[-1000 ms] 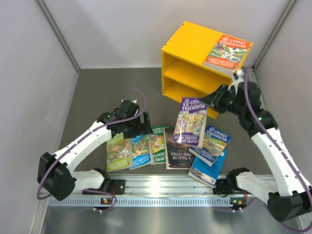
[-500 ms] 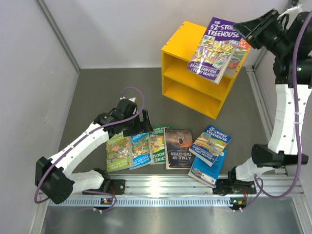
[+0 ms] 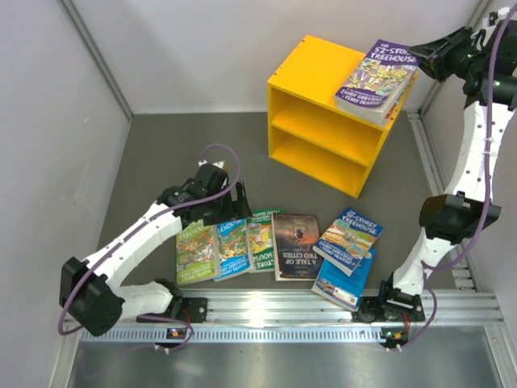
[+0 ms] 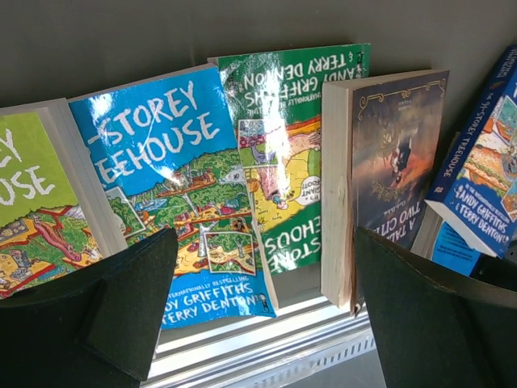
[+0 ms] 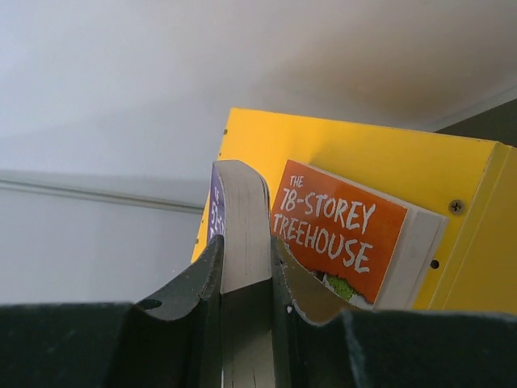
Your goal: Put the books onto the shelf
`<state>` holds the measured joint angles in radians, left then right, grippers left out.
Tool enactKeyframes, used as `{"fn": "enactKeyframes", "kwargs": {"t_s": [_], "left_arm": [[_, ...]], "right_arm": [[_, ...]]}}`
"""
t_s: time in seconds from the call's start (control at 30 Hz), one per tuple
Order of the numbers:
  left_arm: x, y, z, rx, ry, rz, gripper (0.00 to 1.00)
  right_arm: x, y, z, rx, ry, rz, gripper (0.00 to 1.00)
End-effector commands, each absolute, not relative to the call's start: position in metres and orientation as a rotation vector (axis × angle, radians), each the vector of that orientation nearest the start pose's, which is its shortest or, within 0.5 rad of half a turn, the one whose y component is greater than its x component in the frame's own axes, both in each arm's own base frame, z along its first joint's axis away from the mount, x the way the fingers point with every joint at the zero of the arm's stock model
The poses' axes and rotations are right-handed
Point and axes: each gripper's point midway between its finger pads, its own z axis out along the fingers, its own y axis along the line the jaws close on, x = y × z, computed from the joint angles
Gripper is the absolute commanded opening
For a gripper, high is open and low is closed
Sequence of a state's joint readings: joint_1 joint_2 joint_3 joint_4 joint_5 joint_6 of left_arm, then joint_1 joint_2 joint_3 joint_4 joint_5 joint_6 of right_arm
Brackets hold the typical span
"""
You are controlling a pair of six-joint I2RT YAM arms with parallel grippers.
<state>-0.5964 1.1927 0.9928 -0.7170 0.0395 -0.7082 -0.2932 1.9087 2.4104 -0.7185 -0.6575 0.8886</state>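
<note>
I will next use my right gripper to lower the held edge of the purple book onto the orange book's cover and release it, because that cover still shows under the raised edge.
My right gripper (image 3: 422, 55) is shut on the edge of a purple Treehouse book (image 3: 380, 75), held over the top of the yellow shelf (image 3: 311, 69). The purple book (image 5: 242, 218) covers most of an orange "78-Storey Treehouse" book (image 5: 339, 234) lying on the shelf top (image 5: 363, 153). Whether the two touch I cannot tell. My left gripper (image 3: 223, 212) hangs open over a row of books on the table: green (image 3: 196, 252), blue (image 3: 232, 249), green (image 3: 260, 242), dark (image 3: 296, 246). Its fingers (image 4: 121, 299) frame the blue book (image 4: 170, 186) and hold nothing.
A blue Treehouse book (image 3: 349, 238) overlaps a plain blue one (image 3: 343, 284) right of the row. An aluminium rail (image 3: 275, 311) runs along the near edge. Grey walls close in on both sides and behind. Both shelf compartments (image 3: 319, 129) face the arms.
My right arm has swung the purple book up from above the table row to the shelf top and lowered it, still tilted, over the orange book. The left arm has hardly moved.
</note>
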Motion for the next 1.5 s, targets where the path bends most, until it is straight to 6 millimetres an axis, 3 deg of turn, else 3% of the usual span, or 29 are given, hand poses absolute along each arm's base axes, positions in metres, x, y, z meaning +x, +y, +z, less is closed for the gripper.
{"fn": "enactKeyframes", "kwargs": {"t_s": [0.0, 0.2, 0.63, 0.83, 1.47], "left_arm": [[0.246, -0.204, 0.162, -0.121, 2.534, -0.578, 0.95], [0.254, -0.208, 0.159, -0.109, 2.545, -0.557, 0.95], [0.258, -0.210, 0.155, -0.126, 2.561, -0.544, 0.95], [0.261, -0.205, 0.154, -0.153, 2.559, -0.500, 0.95], [0.264, -0.208, 0.150, -0.167, 2.577, -0.498, 0.94]], "right_arm": [[0.481, -0.004, 0.507, 0.463, 1.664, 1.042, 0.00], [0.499, -0.012, 0.471, 0.492, 1.732, 1.025, 0.00], [0.532, -0.042, 0.424, 0.576, 1.780, 0.962, 0.00], [0.536, -0.044, 0.417, 0.566, 1.790, 0.978, 0.00], [0.524, -0.041, 0.398, 0.505, 1.849, 1.036, 0.02]]}}
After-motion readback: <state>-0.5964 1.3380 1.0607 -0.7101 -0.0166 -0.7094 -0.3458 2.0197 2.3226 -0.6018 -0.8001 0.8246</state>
